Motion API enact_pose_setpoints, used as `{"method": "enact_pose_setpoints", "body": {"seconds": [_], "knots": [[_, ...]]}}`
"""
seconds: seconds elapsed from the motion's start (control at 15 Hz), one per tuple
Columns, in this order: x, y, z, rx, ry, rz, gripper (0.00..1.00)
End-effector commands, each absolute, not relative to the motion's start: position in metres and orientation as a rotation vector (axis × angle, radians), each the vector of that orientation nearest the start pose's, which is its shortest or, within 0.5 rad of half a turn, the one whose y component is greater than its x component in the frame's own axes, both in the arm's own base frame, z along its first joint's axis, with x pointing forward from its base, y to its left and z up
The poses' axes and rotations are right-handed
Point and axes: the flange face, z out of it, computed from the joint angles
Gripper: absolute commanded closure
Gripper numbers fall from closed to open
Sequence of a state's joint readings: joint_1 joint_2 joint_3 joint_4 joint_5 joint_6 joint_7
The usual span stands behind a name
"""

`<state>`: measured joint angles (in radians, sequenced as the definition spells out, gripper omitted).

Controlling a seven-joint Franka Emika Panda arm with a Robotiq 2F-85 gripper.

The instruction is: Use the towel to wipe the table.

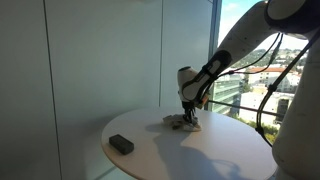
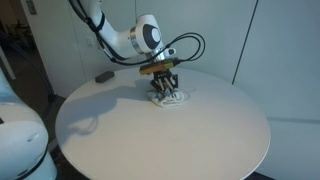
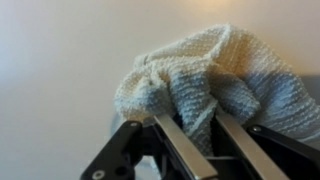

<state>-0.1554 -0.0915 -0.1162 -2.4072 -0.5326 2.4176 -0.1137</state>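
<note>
Next, my gripper slides toward the small black object, low over the bare table on that side, and releases its pinched towel, since the towel rests on the table.
A crumpled white-and-grey towel point(image 1: 181, 123) lies on the round white table point(image 1: 205, 152), near its far edge. It also shows in the other exterior view point(image 2: 172, 99) and fills the upper right of the wrist view point(image 3: 200, 65). My gripper point(image 1: 189, 113) points down onto the towel in both exterior views point(image 2: 163, 86). In the wrist view the two metal fingers point(image 3: 205, 135) are close together with a fold of the towel pinched between them. The towel rests on the table point(image 2: 150, 135).
A small black rectangular object point(image 1: 121, 144) lies on the table away from the towel, near the rim point(image 2: 103, 76). A window and glass wall stand behind the table. The robot's cables hang beside the arm.
</note>
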Motion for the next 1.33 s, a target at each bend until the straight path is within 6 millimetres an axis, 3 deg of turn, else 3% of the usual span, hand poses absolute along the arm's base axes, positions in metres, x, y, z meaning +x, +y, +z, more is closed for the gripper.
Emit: {"method": "enact_pose_setpoints", "body": {"seconds": [0.0, 0.27, 0.4, 0.53, 1.0, 1.13, 1.27], "knots": [[0.474, -0.067, 0.362, -3.416, -0.689, -0.153, 0.90], [0.476, 0.025, 0.379, -3.267, -0.949, -0.284, 0.90], [0.484, 0.045, 0.371, -3.167, -0.983, -0.253, 0.90], [0.485, 0.031, 0.358, -3.180, -0.889, -0.154, 0.90], [0.463, -0.098, 0.345, -3.446, -0.314, -0.023, 0.90], [0.459, -0.111, 0.344, -3.455, -0.229, 0.009, 0.91], [0.459, -0.099, 0.350, -3.395, -0.319, -0.043, 0.90]]}}
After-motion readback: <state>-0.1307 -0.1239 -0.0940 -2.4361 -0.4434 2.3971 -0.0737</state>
